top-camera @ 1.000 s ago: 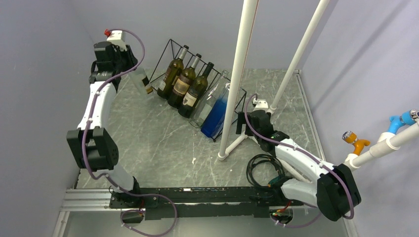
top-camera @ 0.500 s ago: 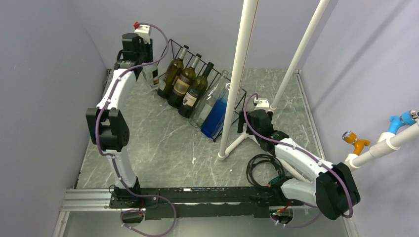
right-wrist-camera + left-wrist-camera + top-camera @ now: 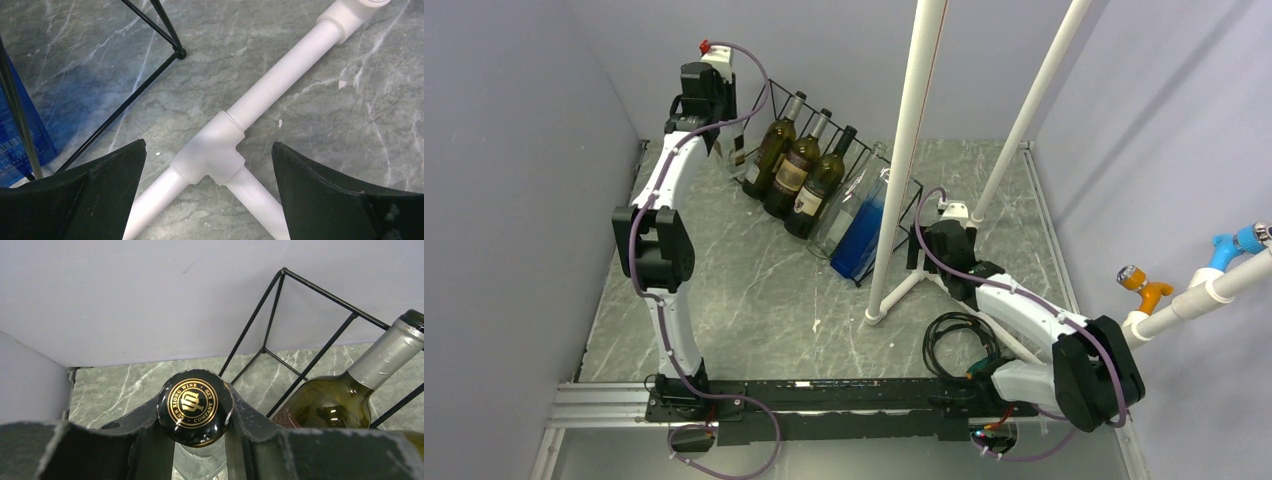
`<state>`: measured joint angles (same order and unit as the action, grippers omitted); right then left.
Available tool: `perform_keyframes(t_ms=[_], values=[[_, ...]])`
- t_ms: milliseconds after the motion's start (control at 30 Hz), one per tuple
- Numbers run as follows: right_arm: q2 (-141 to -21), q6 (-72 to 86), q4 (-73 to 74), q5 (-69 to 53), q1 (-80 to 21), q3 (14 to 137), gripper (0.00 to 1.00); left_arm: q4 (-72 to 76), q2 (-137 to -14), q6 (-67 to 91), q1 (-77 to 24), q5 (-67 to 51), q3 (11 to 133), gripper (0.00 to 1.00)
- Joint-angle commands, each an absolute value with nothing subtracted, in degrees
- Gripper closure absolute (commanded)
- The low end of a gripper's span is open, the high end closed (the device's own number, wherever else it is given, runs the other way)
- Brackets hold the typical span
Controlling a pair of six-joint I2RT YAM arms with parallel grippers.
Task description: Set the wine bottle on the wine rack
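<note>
The clear bottle is hanging beside the empty end slot of the rack, so my left gripper will move toward the first dark bottle and then let go of the cap there.
My left gripper is shut on the neck of a clear wine bottle, held at the left end of the black wire wine rack, next to the first dark bottle. In the left wrist view the fingers clamp just under the bottle's black and gold cap, with the rack's wires just to the right. I cannot tell whether the bottle rests on the rack. My right gripper is open and empty over the table, apart from the rack's right end; its wrist view shows the jaws wide apart.
The rack holds three dark bottles, a clear bottle and a blue bottle. White PVC poles rise in front of the rack, with a tee foot under my right gripper. A black cable coil lies near the right arm. The back wall is close behind the rack.
My left arm has swung right and toward the back wall, carrying the clear bottle from open space left of the rack to the rack's left end. The right arm barely moved.
</note>
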<state>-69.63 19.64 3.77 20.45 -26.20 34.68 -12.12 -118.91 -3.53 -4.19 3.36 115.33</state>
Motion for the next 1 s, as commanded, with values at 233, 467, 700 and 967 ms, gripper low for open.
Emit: perform_keyframes(t_ms=[233, 467, 700, 967], values=[[-71.3, 20.1, 0.4, 18.0, -25.0, 37.0, 0.00, -6.7, -118.7, -7.4, -7.5, 9.0, 121.7, 1.00], [-72.0, 20.4, 0.3, 17.2, -24.4, 36.8, 0.00, -10.4, -123.9, -9.6, -9.3, 11.6, 127.6, 1.00], [-72.8, 20.7, 0.4, 16.2, -23.9, 36.6, 0.00, -10.7, -127.4, -9.5, -9.8, 11.6, 130.0, 0.92], [-73.4, 21.1, -1.4, 15.3, -23.6, 36.1, 0.00, -10.5, -129.2, -11.9, -11.0, 14.5, 129.9, 0.76]])
